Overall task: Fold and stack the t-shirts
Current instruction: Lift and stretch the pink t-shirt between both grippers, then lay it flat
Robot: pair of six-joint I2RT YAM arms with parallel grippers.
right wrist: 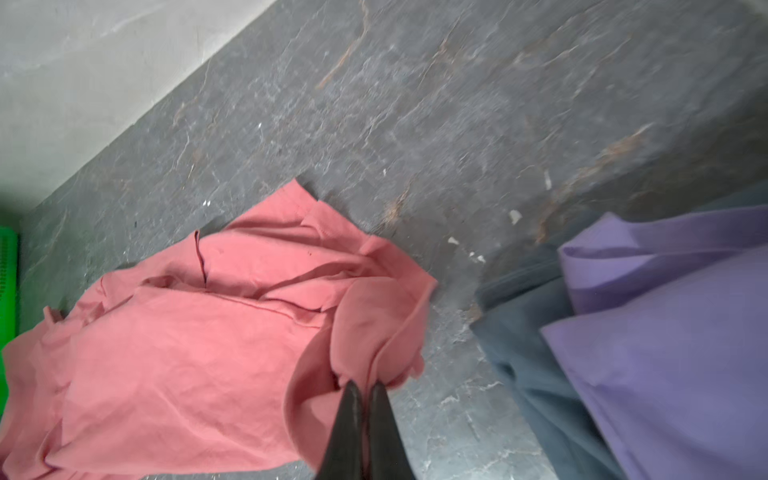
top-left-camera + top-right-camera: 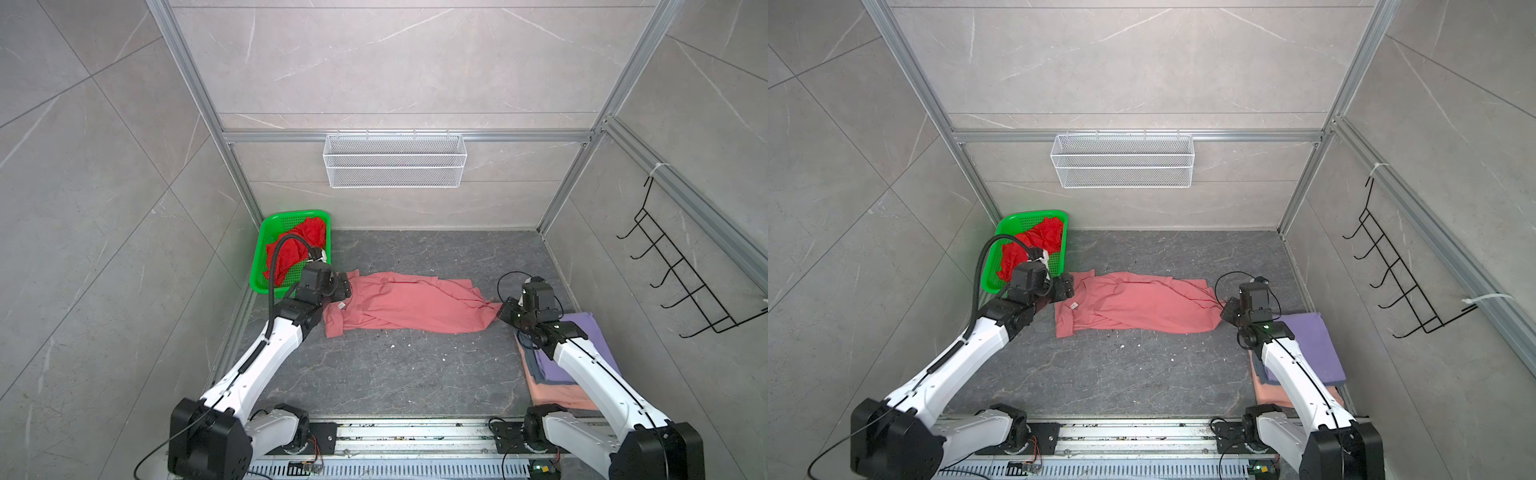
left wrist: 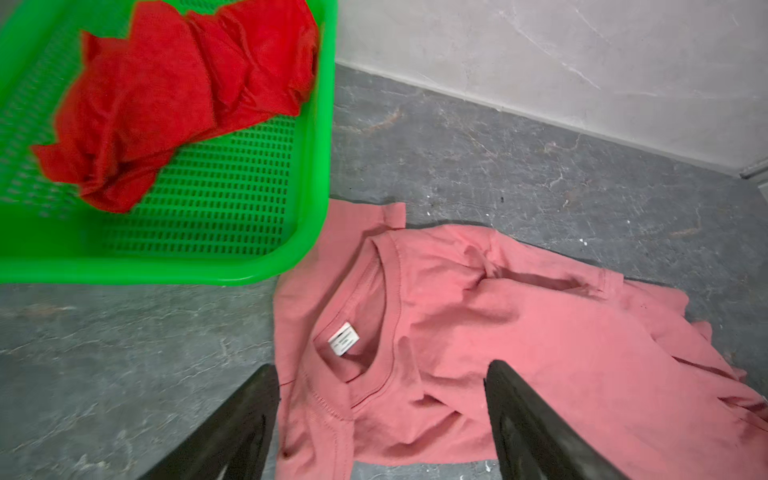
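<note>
The raised fold [image 2: 368, 279] [image 3: 425, 246] beside the pink shirt's collar is below and outward of the open fingers, so my left gripper will move outward and down onto that fold next.
A salmon-pink t-shirt [image 2: 407, 305] lies crumpled across the middle of the dark floor, its collar and white neck label [image 3: 344, 338] at the left end. My left gripper [image 3: 382, 368] hovers open just above that collar end, with nothing between its fingers. My right gripper [image 1: 365, 385] is shut on a bunched corner of the pink shirt's right end. A bright red t-shirt [image 2: 297, 245] sits heaped in the green basket [image 2: 266, 286]. At the right lies a folded stack: a lavender t-shirt [image 2: 1312, 345] on top, a grey-blue one [image 1: 519, 332] under it, and a peach one [image 2: 1271, 395] lowest.
The green basket stands in the back left corner, right beside my left gripper [image 2: 345, 286]. A white wire basket [image 2: 395, 160] hangs on the back wall and a black hook rack [image 2: 681, 266] on the right wall. My right arm reaches over the folded stack.
</note>
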